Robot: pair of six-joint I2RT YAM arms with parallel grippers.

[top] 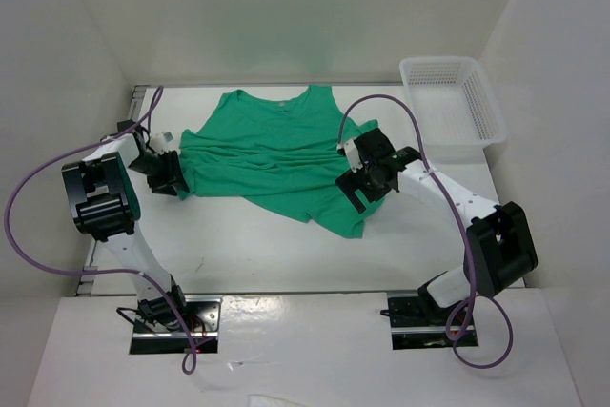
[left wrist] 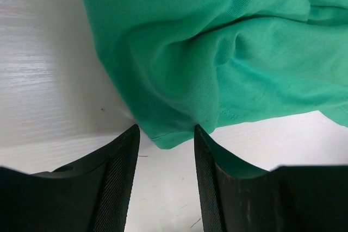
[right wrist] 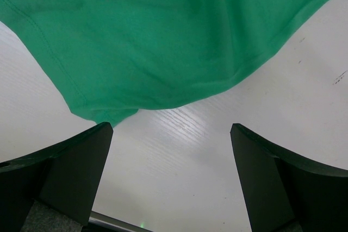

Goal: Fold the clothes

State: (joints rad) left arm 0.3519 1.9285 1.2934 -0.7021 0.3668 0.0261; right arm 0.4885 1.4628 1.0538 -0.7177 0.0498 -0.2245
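Only bare table is between my open fingers, so I will move my right gripper back toward my base and down onto the shirt's near corner (top: 354,231) (right wrist: 110,114).
The clothes are one green T-shirt (top: 276,154), spread crumpled across the middle of the white table (top: 286,254), neck toward the far side. My left gripper (top: 177,178) sits at the shirt's left edge. In the left wrist view the left gripper (left wrist: 166,127) stands partly open, and a corner of the shirt (left wrist: 217,52) reaches just between its fingertips without being pinched. My right gripper (top: 355,186) rests at the shirt's right side. In the right wrist view the right gripper (right wrist: 170,125) is wide open over bare table, with the shirt's hem (right wrist: 163,36) just beyond its tips.
A white mesh basket (top: 453,102) stands at the back right corner of the table. White walls close in the left, back and right sides. The arm bases (top: 162,316) are bolted at the near edge.
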